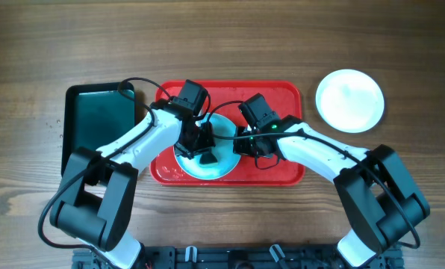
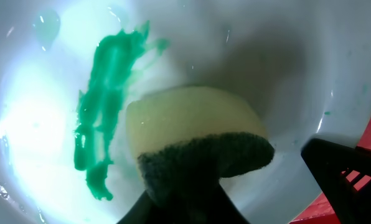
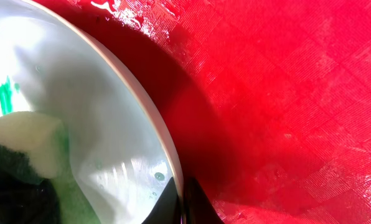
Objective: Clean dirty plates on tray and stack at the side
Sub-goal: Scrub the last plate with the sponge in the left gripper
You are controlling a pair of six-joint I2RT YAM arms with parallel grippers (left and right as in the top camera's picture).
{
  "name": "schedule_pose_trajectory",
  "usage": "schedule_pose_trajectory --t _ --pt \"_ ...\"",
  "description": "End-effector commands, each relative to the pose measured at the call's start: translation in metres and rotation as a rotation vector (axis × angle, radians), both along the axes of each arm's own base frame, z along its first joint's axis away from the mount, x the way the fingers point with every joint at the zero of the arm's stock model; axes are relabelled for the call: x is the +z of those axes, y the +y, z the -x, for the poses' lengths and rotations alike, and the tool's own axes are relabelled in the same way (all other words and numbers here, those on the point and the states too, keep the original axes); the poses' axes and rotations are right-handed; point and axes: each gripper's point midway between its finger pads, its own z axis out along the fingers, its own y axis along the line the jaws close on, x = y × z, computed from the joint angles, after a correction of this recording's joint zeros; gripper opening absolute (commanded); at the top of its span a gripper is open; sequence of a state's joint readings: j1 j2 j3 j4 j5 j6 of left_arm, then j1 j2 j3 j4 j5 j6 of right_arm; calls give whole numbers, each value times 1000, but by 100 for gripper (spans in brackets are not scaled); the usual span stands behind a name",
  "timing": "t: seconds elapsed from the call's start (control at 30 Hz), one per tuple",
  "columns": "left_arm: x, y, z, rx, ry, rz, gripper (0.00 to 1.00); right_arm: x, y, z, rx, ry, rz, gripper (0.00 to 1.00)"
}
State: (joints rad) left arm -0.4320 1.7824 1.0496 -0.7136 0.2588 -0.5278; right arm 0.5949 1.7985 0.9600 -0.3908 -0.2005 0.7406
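Observation:
I should next move my right gripper up, then to the right in the overhead view, and down over the white plate (image 1: 349, 99) to let go, because that plate is beside the tray.
A pale turquoise plate (image 1: 221, 128) lies on the red tray (image 1: 282, 91). My left gripper (image 1: 200, 149) is shut on a yellow sponge (image 2: 195, 121) with a dark scouring side and presses it on the plate (image 2: 285, 74), beside a green smear (image 2: 101, 106). My right gripper (image 1: 243, 142) is shut on the plate's rim (image 3: 173, 168), one finger inside and one outside (image 3: 184, 200). The sponge (image 3: 23, 140) and a bit of smear (image 3: 8, 93) also show in the right wrist view. A white plate (image 1: 349, 99) lies on the table right of the tray. I cannot make out a second turquoise plate.
A smaller dark green-black tray (image 1: 99, 127) lies just left of the red tray. The red tray's floor (image 3: 285, 93) is wet near the plate. The table is bare wood around them.

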Motion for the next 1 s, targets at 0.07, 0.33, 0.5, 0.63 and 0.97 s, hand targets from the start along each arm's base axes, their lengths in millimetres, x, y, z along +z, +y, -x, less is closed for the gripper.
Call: schedule_pose_trajectory --t 0.07,0.33,0.5,0.63,0.97 --pt "-6 10 -4 -3 -25 -67 18 -16 -16 2 -41 9 88 4" --pt "15 11 -12 14 -83 -39 24 -16 -17 2 -40 9 88 4" --pt "16 11 -10 12 -76 -42 17 -16 -17 1 -41 6 91 4" --pt "10 13 -6 20 -52 -51 4 -16 -17 1 -41 6 91 4" --pt "5 100 -40 86 -248 -562 4 -17 -18 3 -40 13 96 4"
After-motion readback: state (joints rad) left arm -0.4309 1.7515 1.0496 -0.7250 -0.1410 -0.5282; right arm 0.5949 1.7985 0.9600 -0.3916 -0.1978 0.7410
